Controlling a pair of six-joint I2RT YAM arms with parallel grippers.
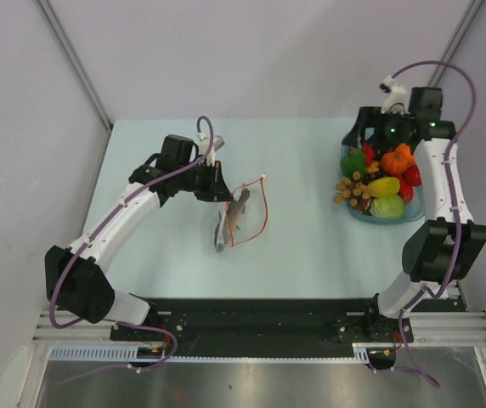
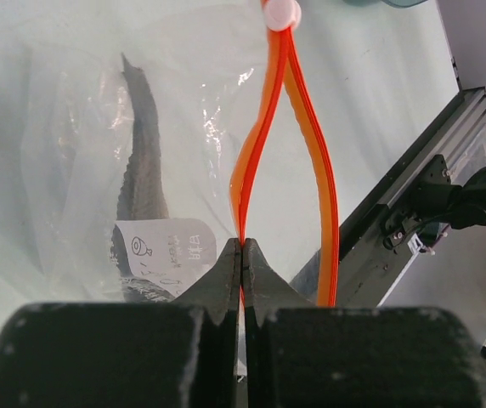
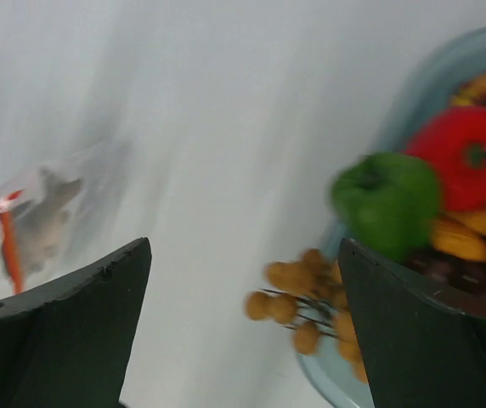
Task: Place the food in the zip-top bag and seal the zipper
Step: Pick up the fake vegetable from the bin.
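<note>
My right gripper should go down next onto the green pepper at the tray's edge (image 1: pixel 353 163) (image 3: pixel 389 204), with one open finger on each side. Its fingers hang empty above the heap.
The clear zip-top bag (image 1: pixel 241 217) lies at mid-table with a grey fish-shaped piece (image 2: pixel 137 161) inside. Its mouth gapes, the two orange-red zipper (image 2: pixel 256 144) strips bowed apart. My left gripper (image 2: pixel 243 246) is shut on one strip of the zipper, at the bag's far left corner (image 1: pixel 222 189). The food (image 1: pixel 383 183) is heaped at the right: a green pepper (image 3: pixel 387 200), a red pepper (image 3: pixel 468 153) and a brown berry cluster (image 3: pixel 302 297). My right gripper (image 3: pixel 243 255) hangs open and empty over the heap's far left end (image 1: pixel 369 136). The right wrist view is blurred.
The food sits in a translucent blue tray (image 1: pixel 417 210) near the table's right edge. A white slider (image 2: pixel 281 13) caps the far end of the zipper. The black arm-mount rail (image 1: pixel 268 319) runs along the near edge. Walls close off the back and sides.
</note>
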